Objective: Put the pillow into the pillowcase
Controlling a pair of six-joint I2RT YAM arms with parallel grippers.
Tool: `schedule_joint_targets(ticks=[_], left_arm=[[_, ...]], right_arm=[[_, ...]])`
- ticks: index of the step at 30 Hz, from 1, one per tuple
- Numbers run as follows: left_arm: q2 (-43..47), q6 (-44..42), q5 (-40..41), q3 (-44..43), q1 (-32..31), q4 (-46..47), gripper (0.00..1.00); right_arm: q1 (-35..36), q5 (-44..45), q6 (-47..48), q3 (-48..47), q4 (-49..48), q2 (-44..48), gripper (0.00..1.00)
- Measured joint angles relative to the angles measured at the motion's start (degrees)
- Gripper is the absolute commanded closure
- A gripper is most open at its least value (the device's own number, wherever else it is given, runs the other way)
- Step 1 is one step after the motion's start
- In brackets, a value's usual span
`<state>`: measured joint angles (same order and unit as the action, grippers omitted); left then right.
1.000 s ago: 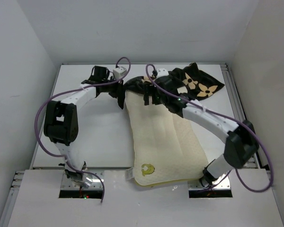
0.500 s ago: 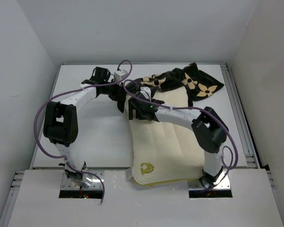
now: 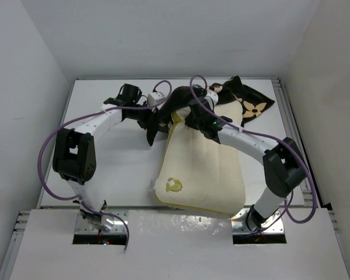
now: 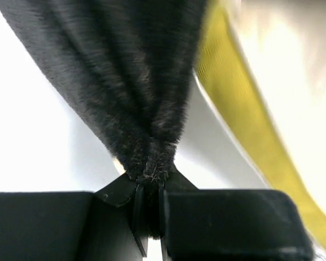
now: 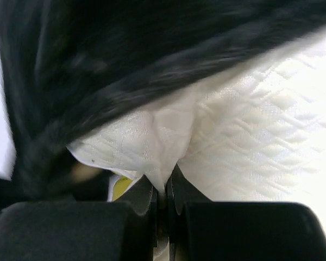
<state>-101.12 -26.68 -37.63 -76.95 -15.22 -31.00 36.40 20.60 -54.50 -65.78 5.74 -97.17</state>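
Note:
The robot's left gripper should pull the bunched edge of the pillowcase toward the pillow's yellow side band and back along it, then let go of the edge there, because that side is still bare.
The cream pillow (image 3: 201,175) lies tilted on the table, its gold emblem (image 3: 174,185) at the near left corner and its far end under the black flowered pillowcase (image 3: 245,104). My left gripper (image 3: 154,125) is shut on a bunched edge of the pillowcase (image 4: 146,109), beside the pillow's yellow side band (image 4: 244,125). Pinching a fold of the pillow's white quilted fabric (image 5: 250,136), my right gripper (image 5: 162,187) is shut just under the pillowcase's dark edge (image 5: 125,65); from above that gripper (image 3: 193,116) is at the pillow's far left corner.
The white table (image 3: 116,169) has raised rails along its right side (image 3: 297,146). Purple cables (image 3: 46,151) loop from both arms. The near end of the pillow overhangs the front ledge (image 3: 181,233) between the two arm bases.
My right gripper has shut on the pillow's far corner and lifted it. The pillow has swung, its near end shifting left. The pillowcase has bunched over the pillow's far end.

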Motion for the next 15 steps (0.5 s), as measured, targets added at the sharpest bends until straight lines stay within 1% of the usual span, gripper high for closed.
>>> schedule_joint_targets(ticks=[3,7,8,9,10,11,12,13,14,15], left_arm=[[0.0,-5.0,0.6,-1.6,-2.7,-4.5,1.0],[0.0,-11.3,0.5,-3.8,-7.2,-8.3,1.0],[0.0,-12.5,0.6,-3.8,-7.8,-9.1,0.92],[0.0,-13.6,0.8,-3.7,-8.1,-10.4,0.84],[0.0,-14.5,0.9,-3.7,-8.0,-11.7,0.74],[0.0,-15.2,0.9,-3.7,-7.5,-13.2,0.53],[0.0,-15.9,0.6,-3.7,-6.9,-14.3,0.45],[0.0,-16.3,0.5,-3.7,-5.9,-15.5,0.36],[0.0,-16.4,0.1,-3.7,-4.7,-17.0,0.18],[0.1,-16.9,0.0,-3.7,-3.6,-17.8,0.16]], right_arm=[[-1.2,2.1,-0.5,-1.6,-0.6,0.9,1.0],[-0.1,3.4,-1.0,-5.1,0.5,-2.6,1.0],[0.5,3.4,-0.9,-6.1,0.9,-4.2,0.77],[0.8,3.1,-1.0,-6.9,1.6,-5.4,0.58],[1.2,2.4,-1.1,-7.7,2.2,-6.9,0.36],[1.6,1.1,-0.7,-8.3,2.7,-8.0,0.23],[1.6,-0.3,0.1,-8.5,2.9,-8.6,0.1],[1.7,-1.7,0.8,-8.5,3.3,-8.8,0.06],[1.4,-3.3,2.2,-7.7,3.3,-8.3,0.03],[1.2,-4.4,3.2,-6.7,3.3,-7.3,0.02]])
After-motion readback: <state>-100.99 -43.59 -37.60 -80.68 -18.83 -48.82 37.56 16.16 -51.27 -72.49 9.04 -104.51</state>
